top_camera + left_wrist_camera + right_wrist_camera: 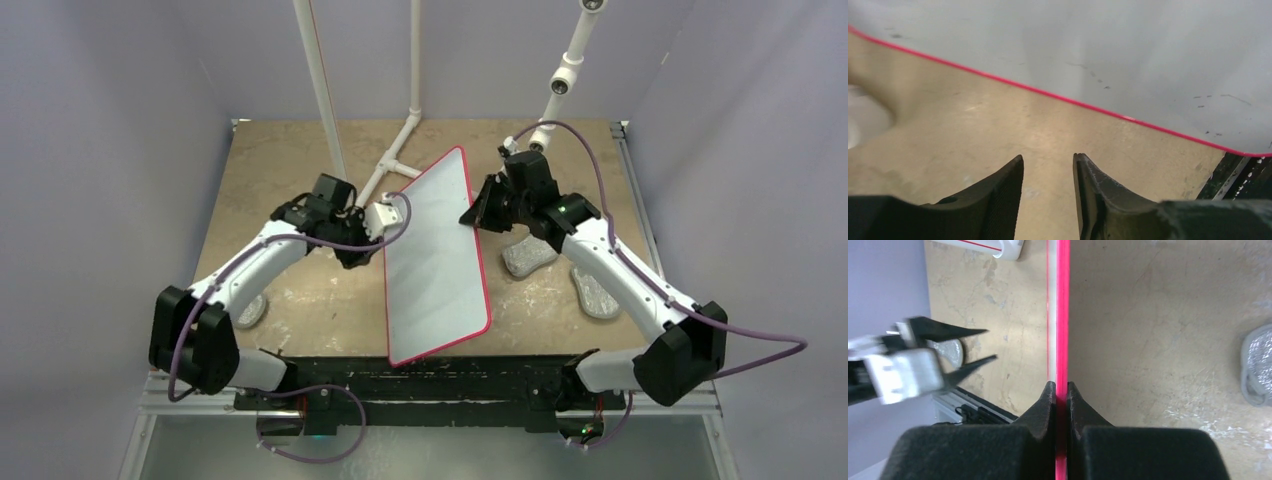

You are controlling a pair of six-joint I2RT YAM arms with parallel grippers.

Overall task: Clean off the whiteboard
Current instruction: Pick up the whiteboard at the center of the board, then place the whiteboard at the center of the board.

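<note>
The right gripper turns back and down to the tabletop by the black bar (362, 340) (1007, 392) next to release the tilted whiteboard flat.
The whiteboard (435, 260), white with a thin red border, stands tilted with its near edge by the table's front. Its face looks wiped, with only faint black specks in the left wrist view (1108, 45). My right gripper (476, 214) is shut on the board's right edge; in the right wrist view (1061, 386) the jaws clamp the red rim (1063, 315). My left gripper (366, 248) is open and empty just left of the board, over bare table (1048, 157). It also shows, open, in the right wrist view (983, 345).
Grey-silver wrinkly pads lie on the table: two right of the board (528, 256) (597, 293) and one under the left arm (250, 310). White pipes (398, 152) stand at the back. A black rail (430, 375) runs along the front edge.
</note>
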